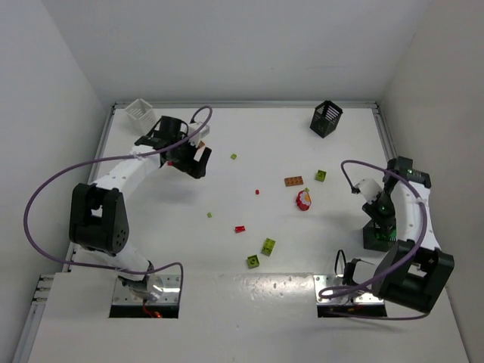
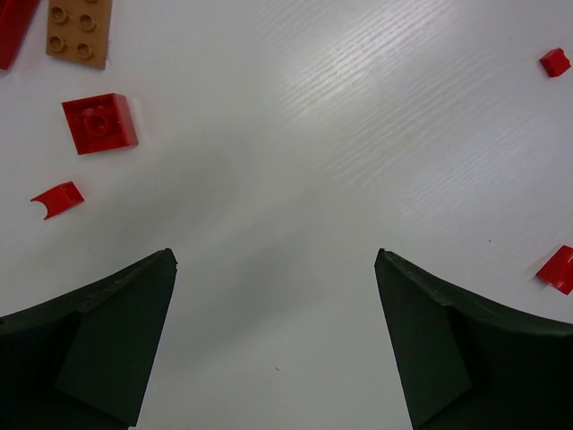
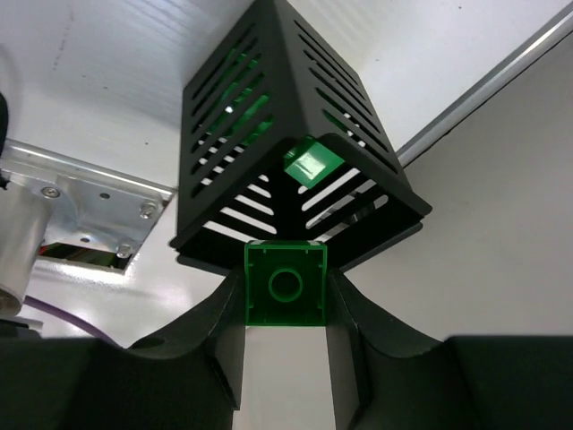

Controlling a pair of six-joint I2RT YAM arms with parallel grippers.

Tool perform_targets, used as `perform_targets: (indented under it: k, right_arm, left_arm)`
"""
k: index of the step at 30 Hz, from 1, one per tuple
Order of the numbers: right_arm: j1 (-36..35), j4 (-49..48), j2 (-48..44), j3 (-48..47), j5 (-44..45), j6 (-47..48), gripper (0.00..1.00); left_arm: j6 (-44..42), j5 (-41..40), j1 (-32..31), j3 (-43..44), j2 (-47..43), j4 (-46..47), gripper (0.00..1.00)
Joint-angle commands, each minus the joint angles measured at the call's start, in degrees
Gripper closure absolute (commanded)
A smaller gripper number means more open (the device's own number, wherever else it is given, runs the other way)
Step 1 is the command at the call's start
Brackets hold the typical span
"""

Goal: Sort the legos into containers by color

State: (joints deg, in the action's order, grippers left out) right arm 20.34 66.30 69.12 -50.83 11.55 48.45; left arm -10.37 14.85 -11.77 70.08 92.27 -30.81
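The longer yellow-green brick lies loose on the table, so the left gripper needs to move back and toward the right in the top view, down onto that brick.
My right gripper (image 3: 286, 300) is shut on a green lego brick (image 3: 286, 284), held just above a black slatted container (image 3: 286, 134) that has more green bricks (image 3: 309, 164) inside. From above, this gripper (image 1: 379, 224) hangs over that container (image 1: 376, 242) at the table's right edge. My left gripper (image 2: 275, 255) is open over bare table with nothing between its fingers. Red legos (image 2: 99, 123) and an orange-brown plate (image 2: 81, 27) lie ahead of it to the left. From above, it (image 1: 186, 159) sits at the far left, near a white container (image 1: 140, 111).
A second black container (image 1: 326, 118) stands at the back right. Loose legos lie mid-table: an orange-brown plate (image 1: 293, 181), a red pile (image 1: 304, 200), a red piece (image 1: 240, 228) and yellow-green bricks (image 1: 268, 246). Metal base plates (image 1: 344, 287) sit at the near edge.
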Motion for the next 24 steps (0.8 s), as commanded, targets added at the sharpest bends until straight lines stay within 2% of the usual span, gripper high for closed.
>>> perform_targets:
  k: [1,3,6,10,13,19,24]
  right_arm:
    - [1.98,-2.40,0.49,-3.04,0.75,2.35,0.82]
    - [2.51,-2.41,1.19,-3.66,0.75,2.35,0.73]
    - [3.22,-2.41,2.33,-4.28,0.23,2.35,0.66]
    - [3.74,-1.35,2.33,-4.81,-0.92,2.88,0.61]
    - [4.27,-0.03,2.33,-4.81,-1.62,2.88,0.52]
    - [4.80,1.11,1.81,-5.86,-3.29,3.41,0.47]
    - [5.32,2.43,-0.30,-12.79,-10.57,-0.18,0.47]
  left_arm:
    - [-1.85,-0.09,-2.02,-0.56,-3.41,0.13,0.00]
    - [-2.37,-0.09,-2.03,-1.09,-3.41,0.13,0.00]
    - [-3.51,-0.09,-3.35,-1.09,-3.41,-0.39,0.00]
    - [-4.04,-1.14,-5.19,-1.09,-3.41,-1.01,0.00]
    - [-4.57,-1.14,-5.90,-0.56,-3.41,-1.01,0.00]
    - [-5.71,-1.14,-8.09,-0.56,-3.41,-1.53,0.00]
    - [-7.12,2.54,-12.39,-3.37,-6.22,-2.06,0.02]
